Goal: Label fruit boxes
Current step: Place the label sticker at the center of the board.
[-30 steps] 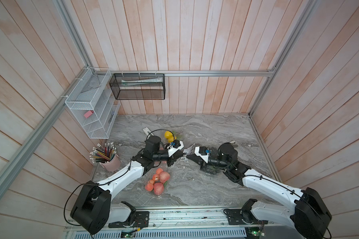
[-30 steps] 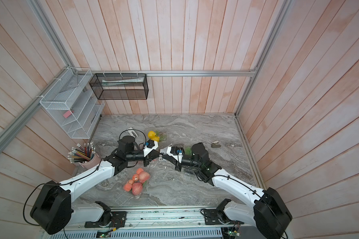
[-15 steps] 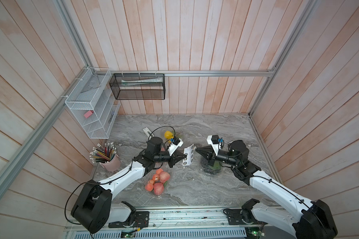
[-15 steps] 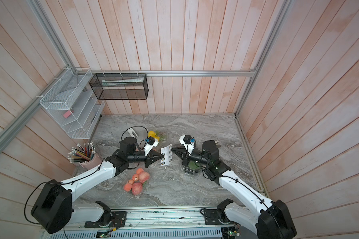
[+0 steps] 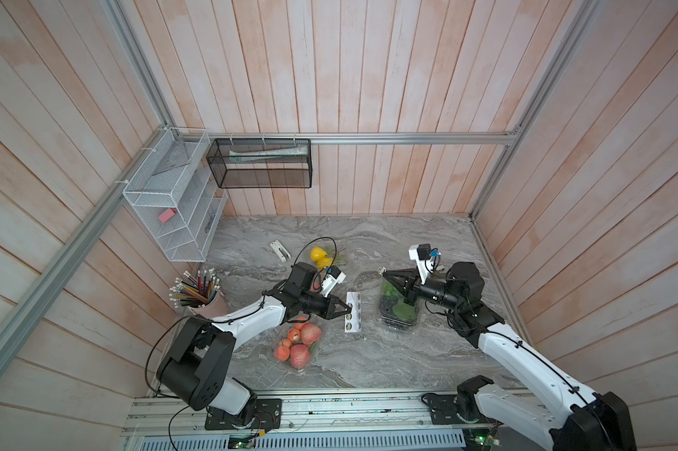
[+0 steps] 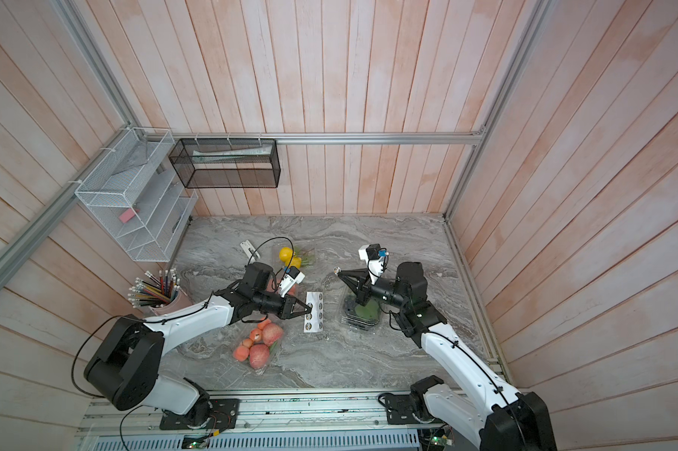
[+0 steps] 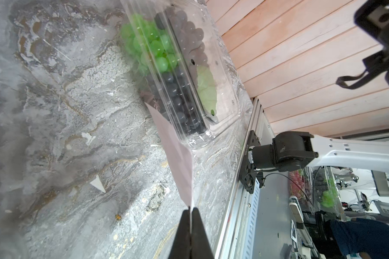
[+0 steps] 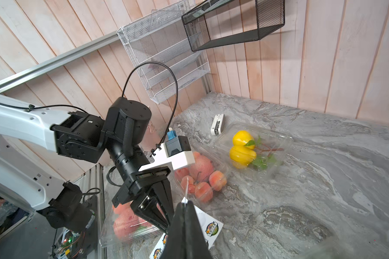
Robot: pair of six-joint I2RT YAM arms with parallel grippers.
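My left gripper holds the edge of the sheet [image 5: 353, 312] with the sticker already peeled, and next it should bring the sheet down onto the bare tabletop below, beside the grape box, and let go of the sheet's edge.
My left gripper [image 5: 346, 308] [image 6: 309, 310] is shut on the edge of the white sticker sheet [image 5: 353, 312] [image 7: 177, 145], held above the table. To its right, my right gripper [image 5: 384, 272] [image 8: 186, 203] is shut on a small round sticker [image 5: 381, 269], clear of the sheet and above the far end of the grape box [image 5: 399, 312] [image 7: 182, 67]. Below the left gripper lies an apple box [image 5: 298, 345] [image 8: 126, 222]. A second apple box [image 8: 200, 177] sits behind the left wrist, with the yellow-fruit box [image 5: 321, 255] [image 8: 245, 148] further back.
A pink cup of pencils [image 5: 200, 293] stands at the left wall. A small white stapler-like object [image 5: 280, 250] lies to the left of the yellow-fruit box. A white wire shelf [image 5: 173, 211] and a black mesh basket [image 5: 259, 164] hang on the walls. A metal rail [image 5: 329, 414] edges the front.
My right gripper has pulled away from the sheet, to the right and up over the grape box, with a sticker in its tips. The left gripper keeps hold of the sheet.
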